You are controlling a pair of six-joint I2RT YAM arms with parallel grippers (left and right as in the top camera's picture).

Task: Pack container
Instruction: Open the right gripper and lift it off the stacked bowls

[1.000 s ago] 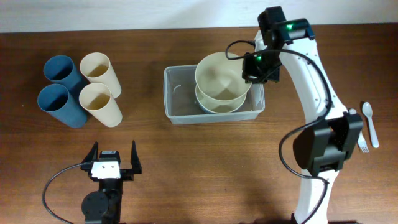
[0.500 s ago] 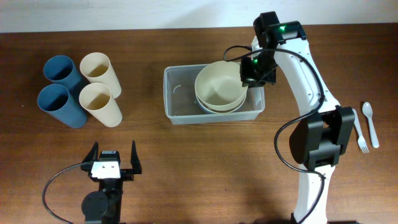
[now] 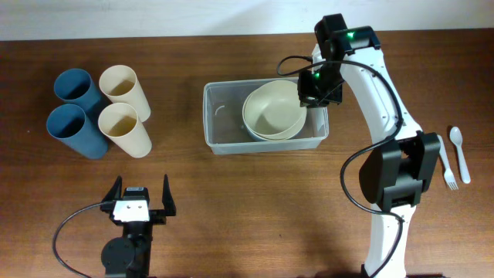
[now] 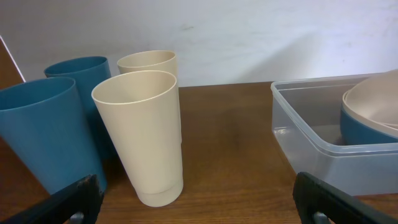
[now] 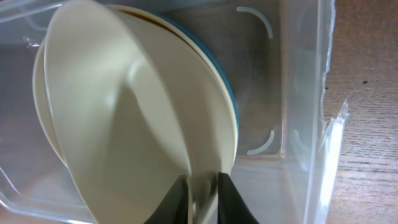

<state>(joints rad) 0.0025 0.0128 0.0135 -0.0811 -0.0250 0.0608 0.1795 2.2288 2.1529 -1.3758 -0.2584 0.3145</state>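
The stack of bowls is below my right gripper, so next I will move my gripper down, set the tilted top cream bowl into the stack and let go of the bowl's rim.
The clear plastic container (image 3: 224, 123) stands at the table's middle; it also shows in the left wrist view (image 4: 311, 140) and the right wrist view (image 5: 305, 93). In its right half lies a stack of bowls. My right gripper (image 3: 311, 86) is shut on the rim of the top cream bowl (image 3: 272, 110) (image 5: 112, 118), which sits nested in the stack; a blue bowl (image 5: 205, 56) edge shows beneath. My left gripper (image 3: 140, 202) (image 4: 199, 205) is open and empty, low over the table's front left.
Two blue cups (image 3: 73, 85) and two cream cups (image 3: 123, 123) stand at the left; the left wrist view shows a cream cup (image 4: 143, 137) close ahead. A white spoon (image 3: 459, 150) and fork (image 3: 450, 174) lie at the right edge.
My right gripper lowered the cream bowl into the container onto the stack and shifted slightly left. The left arm has not moved.
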